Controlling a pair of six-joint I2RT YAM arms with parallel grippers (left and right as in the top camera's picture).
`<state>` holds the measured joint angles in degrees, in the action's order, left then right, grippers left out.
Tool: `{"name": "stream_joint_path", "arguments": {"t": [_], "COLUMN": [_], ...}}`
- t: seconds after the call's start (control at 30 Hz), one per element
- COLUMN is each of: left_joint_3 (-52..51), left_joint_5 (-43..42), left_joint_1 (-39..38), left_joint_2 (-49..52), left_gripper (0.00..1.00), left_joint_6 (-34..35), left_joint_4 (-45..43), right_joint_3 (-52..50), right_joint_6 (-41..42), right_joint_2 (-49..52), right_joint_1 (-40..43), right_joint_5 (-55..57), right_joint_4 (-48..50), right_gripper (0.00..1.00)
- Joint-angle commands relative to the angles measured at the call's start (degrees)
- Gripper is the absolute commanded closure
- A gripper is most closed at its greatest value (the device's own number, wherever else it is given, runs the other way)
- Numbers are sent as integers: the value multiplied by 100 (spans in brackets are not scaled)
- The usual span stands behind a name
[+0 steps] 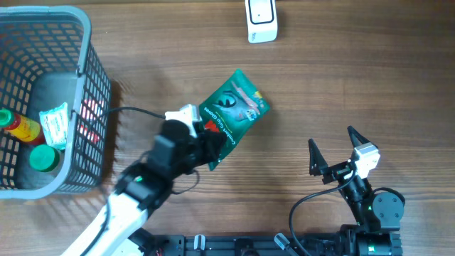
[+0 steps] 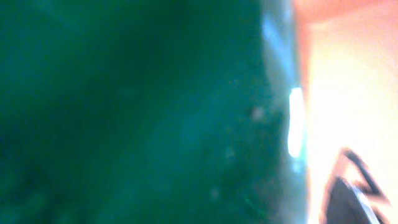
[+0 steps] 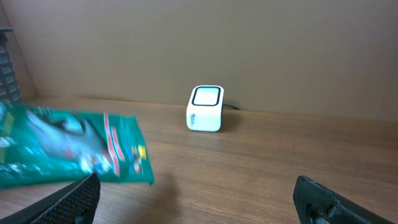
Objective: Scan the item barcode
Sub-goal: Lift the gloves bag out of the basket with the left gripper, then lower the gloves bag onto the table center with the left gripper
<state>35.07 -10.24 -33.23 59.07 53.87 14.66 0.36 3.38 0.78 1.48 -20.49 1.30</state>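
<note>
My left gripper needs to carry the pouch (image 1: 234, 107) toward the clear tabletop, which is below my left gripper and to its right in the overhead view, then lower the pouch and release it.
The item, a green pouch (image 1: 234, 107) with a picture of work gloves, hangs tilted above the wooden table, left of centre. My left gripper (image 1: 207, 139) is shut on its lower left edge. In the left wrist view the pouch (image 2: 137, 112) is a green blur that fills the frame and hides my fingers. No barcode shows on it in any view. The white scanner (image 1: 261, 20) stands at the table's far edge, apart from the pouch. The right wrist view shows the scanner (image 3: 205, 109) ahead and the pouch (image 3: 68, 146) at left. My right gripper (image 1: 331, 139) (image 3: 196, 205) stands open and empty at the near right.
A grey mesh basket (image 1: 89, 85) sits at the far left. It holds a green-capped bottle (image 1: 18, 126), a green-lidded jar (image 1: 44, 158) and a small packet (image 1: 55, 124). A cable (image 1: 135, 110) runs from the left arm toward the basket.
</note>
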Motion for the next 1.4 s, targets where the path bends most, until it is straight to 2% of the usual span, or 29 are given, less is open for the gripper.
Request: {"name": "stream_joint_path", "arguments": {"t": [0.0,0.07,0.23,0.4,0.53,0.6,0.73,0.8,0.9,0.97,1.13,1.37], "left_joint_3": [-57,-57,-57,-57,-57,-57,-57,-57,-55,-55,-46,278], "left_joint_5": [1683,1657,684,538,251,251,105,-72,-332,-535,-848,-870], "left_joint_1": [-444,-442,-485,-741,-872,-935,-942,-940,-942,-942,-942,-942], "left_joint_2": [828,1143,1788,2297,2433,2433,2430,2430,2396,2354,2240,1665], "left_gripper": [96,96,93,77,73,52,31,10,9,1,0,0], "left_joint_6": [2138,2636,2636,2955,2975,2975,2975,2975,2975,2975,2981,3101], "left_joint_4": [-52,-227,-1333,-1668,-1602,-1600,-1598,-1600,-1600,-1593,-1384,203], "right_joint_3": [-7,-7,-7,-7,-7,-7,-7,-7,-7,-7,-7,-7], "right_joint_6": [-35,-35,-35,-37,-37,-35,-35,-37,-35,-35,-37,-37], "right_joint_2": [-57,-57,-57,-57,-57,-57,-57,-57,-57,-57,-57,-57], "right_joint_1": [-33,-33,-33,-33,-33,-33,-33,-33,-33,-33,-33,-33], "right_joint_5": [57,57,57,57,57,57,57,57,57,57,57,57], "right_joint_4": [31,31,31,31,31,31,31,31,31,31,31,31], "right_gripper": [0,0,0,0,0,0,0,0,0,0,0,0]}}
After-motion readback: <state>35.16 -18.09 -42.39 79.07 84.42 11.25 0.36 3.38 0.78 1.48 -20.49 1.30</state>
